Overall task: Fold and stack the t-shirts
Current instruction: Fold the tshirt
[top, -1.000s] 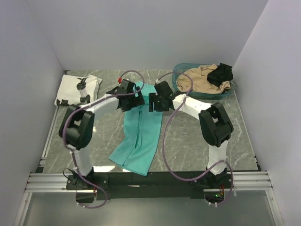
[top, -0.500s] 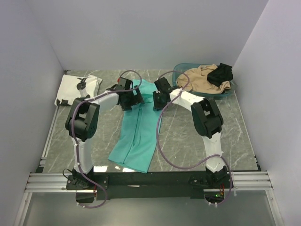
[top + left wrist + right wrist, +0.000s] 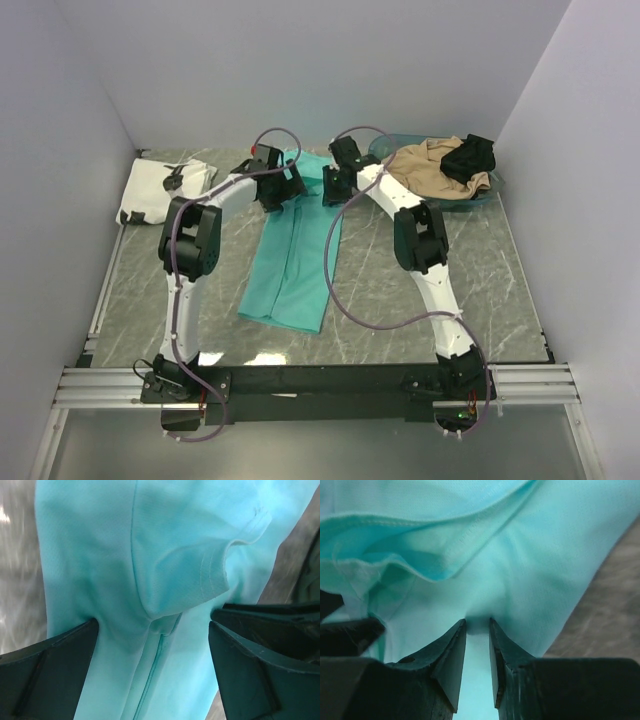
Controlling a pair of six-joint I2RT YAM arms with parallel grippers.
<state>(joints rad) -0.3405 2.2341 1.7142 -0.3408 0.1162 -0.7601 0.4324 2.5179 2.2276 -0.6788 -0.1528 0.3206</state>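
The teal t-shirt is still stretched out long, so my left gripper will next go back along the teal t-shirt to pinch its near corner (image 3: 244, 311) on the white t-shirt's side.
The teal t-shirt (image 3: 295, 265) lies as a long folded strip down the middle of the table, its far end between both grippers. My left gripper (image 3: 285, 190) (image 3: 152, 630) is open wide, its fingers (image 3: 55, 670) straddling a sleeve fold of the teal cloth. My right gripper (image 3: 335, 188) (image 3: 477, 625) is shut on a pinch of the shirt's right edge, the cloth bunched between its fingertips (image 3: 460, 630). The white t-shirt (image 3: 165, 188) with black figures lies folded at the far left.
A teal basket (image 3: 383, 150) at the back right holds a tan garment (image 3: 430, 165) and a small black garment (image 3: 470, 157). Walls close in the table on three sides. A metal rail (image 3: 320, 385) runs along the near edge.
Both arms have stretched toward the back wall, and the teal t-shirt has slid away from the near edge. The right gripper's jaws have closed onto the cloth.
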